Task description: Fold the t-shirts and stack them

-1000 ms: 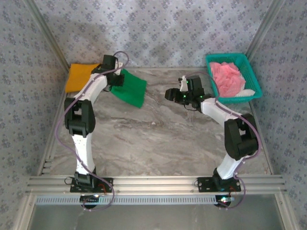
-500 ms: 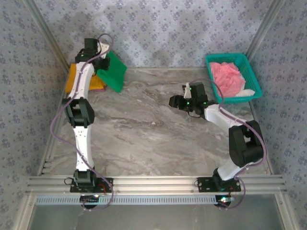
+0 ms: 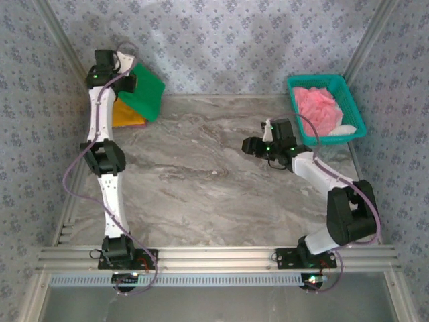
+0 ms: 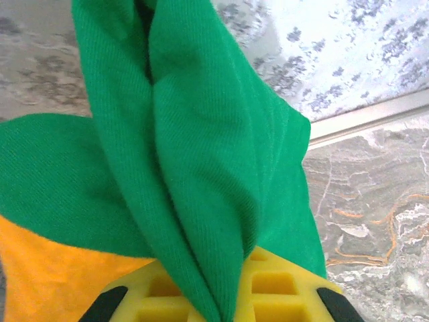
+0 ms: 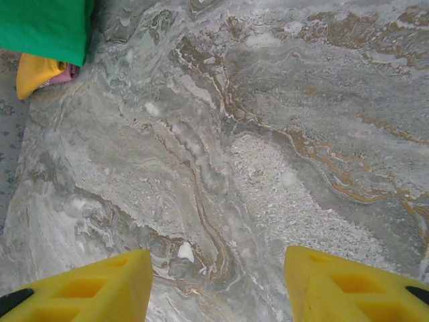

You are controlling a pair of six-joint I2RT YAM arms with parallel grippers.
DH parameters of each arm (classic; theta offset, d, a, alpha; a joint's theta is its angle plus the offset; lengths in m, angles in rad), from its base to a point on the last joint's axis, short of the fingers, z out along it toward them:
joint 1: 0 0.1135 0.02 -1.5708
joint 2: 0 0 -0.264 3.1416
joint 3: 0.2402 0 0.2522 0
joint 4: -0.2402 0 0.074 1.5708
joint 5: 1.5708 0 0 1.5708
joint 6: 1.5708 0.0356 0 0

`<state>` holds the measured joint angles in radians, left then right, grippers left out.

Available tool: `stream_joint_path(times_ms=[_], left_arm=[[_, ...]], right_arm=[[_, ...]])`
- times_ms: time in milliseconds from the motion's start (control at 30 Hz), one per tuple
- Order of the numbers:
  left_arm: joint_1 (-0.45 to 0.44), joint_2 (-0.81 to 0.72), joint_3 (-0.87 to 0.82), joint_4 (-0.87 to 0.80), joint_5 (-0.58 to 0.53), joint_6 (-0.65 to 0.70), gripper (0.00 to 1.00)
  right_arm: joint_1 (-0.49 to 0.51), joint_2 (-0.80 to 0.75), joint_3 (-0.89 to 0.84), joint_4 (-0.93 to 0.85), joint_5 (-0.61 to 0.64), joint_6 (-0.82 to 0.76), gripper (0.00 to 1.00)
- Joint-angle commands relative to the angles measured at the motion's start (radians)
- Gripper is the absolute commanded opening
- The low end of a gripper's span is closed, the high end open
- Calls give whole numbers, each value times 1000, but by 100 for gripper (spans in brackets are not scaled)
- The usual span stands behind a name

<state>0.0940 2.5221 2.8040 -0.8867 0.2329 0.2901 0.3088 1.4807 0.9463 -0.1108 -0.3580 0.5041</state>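
Note:
The robot's left gripper should next move toward the nearby side wall and down, and let go of the bright green t-shirt (image 3: 145, 92) on the orange-yellow one, because that one lies below it.
My left gripper (image 3: 129, 83) is shut on the bright green t-shirt (image 3: 145, 92), which hangs folded from it at the far left corner. In the left wrist view the green t-shirt (image 4: 201, 168) is pinched between the yellow pads (image 4: 288, 295) of that gripper (image 4: 221, 298). Below it lies the orange-yellow t-shirt (image 3: 126, 116) (image 4: 53, 261). My right gripper (image 3: 249, 144) (image 5: 218, 282) is open over bare marble, right of centre. Its view shows the green t-shirt (image 5: 43, 27) above the orange-yellow one (image 5: 35, 70), with a pink edge (image 5: 64, 74) beneath.
A teal mesh basket (image 3: 352, 107) stands at the far right with crumpled pink cloth (image 3: 317, 109) in it. Patterned walls and metal rails close in the marble table (image 3: 201, 181) on three sides.
My left arm has swung the green t-shirt left and back, from beside the orange-yellow t-shirt to over it. My right arm has drawn back a little toward the right.

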Motion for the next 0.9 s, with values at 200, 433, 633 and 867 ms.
stream_joint_path(times_ms=[200, 433, 633, 867], left_arm=[[88, 53, 8, 116, 146, -34, 0], [159, 163, 8, 144, 105, 21, 2], [191, 156, 8, 178, -143, 81, 42], [278, -19, 9, 141, -141, -111, 73]], right_arm=[[4, -36, -7, -69, 15, 6, 57], [6, -126, 17, -175, 57, -32, 58], [3, -194, 23, -187, 68, -44, 63], [3, -203, 58, -138, 90, -68, 66]])
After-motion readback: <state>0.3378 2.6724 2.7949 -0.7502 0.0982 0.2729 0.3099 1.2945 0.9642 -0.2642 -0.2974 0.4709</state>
